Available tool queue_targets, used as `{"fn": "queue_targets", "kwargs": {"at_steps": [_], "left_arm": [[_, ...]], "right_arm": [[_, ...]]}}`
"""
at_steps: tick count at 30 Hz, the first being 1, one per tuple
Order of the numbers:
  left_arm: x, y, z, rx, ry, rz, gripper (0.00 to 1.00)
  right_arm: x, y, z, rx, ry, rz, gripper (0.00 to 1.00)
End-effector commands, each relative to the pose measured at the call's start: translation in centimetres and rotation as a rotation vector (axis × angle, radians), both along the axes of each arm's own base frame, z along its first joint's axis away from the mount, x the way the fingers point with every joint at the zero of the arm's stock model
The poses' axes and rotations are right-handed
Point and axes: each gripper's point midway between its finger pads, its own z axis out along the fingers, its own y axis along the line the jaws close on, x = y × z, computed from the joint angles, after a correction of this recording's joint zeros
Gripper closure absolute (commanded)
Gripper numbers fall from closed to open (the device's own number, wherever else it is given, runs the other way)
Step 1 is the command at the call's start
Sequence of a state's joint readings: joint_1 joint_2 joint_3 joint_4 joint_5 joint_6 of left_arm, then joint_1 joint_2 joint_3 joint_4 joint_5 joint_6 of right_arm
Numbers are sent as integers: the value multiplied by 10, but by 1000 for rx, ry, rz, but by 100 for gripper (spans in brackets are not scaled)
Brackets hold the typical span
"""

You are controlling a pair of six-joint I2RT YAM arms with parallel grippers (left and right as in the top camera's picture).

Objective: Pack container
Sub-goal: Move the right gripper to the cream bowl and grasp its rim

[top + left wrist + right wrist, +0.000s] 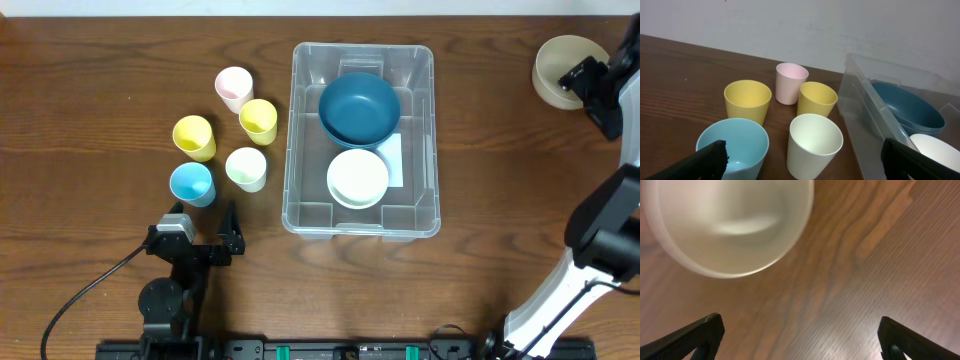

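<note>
The open right gripper lowers onto the beige bowl's near rim (788, 251) below it next, straddling that rim with one finger inside the bowl and one outside.
The container (296, 130), a large clear bin, sits mid-table holding a dark blue bowl (359, 108) and a white bowl (358, 178). Left of it stand pink (233, 88), yellow (259, 120), second yellow (194, 137), cream (246, 168) and light blue (191, 184) cups. My left gripper (203, 218) is open just short of the light blue cup (735, 147) and cream cup (815, 142), holding nothing. At the far right, my right gripper (590, 85) hangs open beside a beige bowl (562, 70). That bowl (730, 225) lies ahead of its empty fingers (800, 330).
In the left wrist view the container wall (865, 95) rises to the right of the cups, with the blue bowl (912, 107) and white bowl (937, 150) behind it. The right arm's base stands at the table's front right (560, 290).
</note>
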State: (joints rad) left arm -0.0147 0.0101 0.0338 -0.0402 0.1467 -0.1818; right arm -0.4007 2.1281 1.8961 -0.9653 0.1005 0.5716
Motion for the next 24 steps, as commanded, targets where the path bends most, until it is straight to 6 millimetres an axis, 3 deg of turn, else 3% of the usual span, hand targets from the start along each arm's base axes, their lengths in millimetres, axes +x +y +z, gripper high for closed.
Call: {"fn": "queue_targets", "kwargs": {"at_steps": [1, 5, 11, 18, 24], "left_arm": [[1, 2, -17, 17, 36, 7, 2], [1, 2, -17, 17, 36, 7, 2], [1, 2, -17, 17, 36, 7, 2], [1, 2, -17, 17, 36, 7, 2], [1, 2, -17, 17, 36, 7, 2]], "right_arm": [[-4, -12, -22, 42, 15, -63, 1], [-6, -31, -35, 64, 4, -127, 1], [-3, -49, -34, 51, -40, -153, 1], [11, -48, -30, 78, -113, -169, 1], [14, -50, -42, 87, -111, -189, 4]]}}
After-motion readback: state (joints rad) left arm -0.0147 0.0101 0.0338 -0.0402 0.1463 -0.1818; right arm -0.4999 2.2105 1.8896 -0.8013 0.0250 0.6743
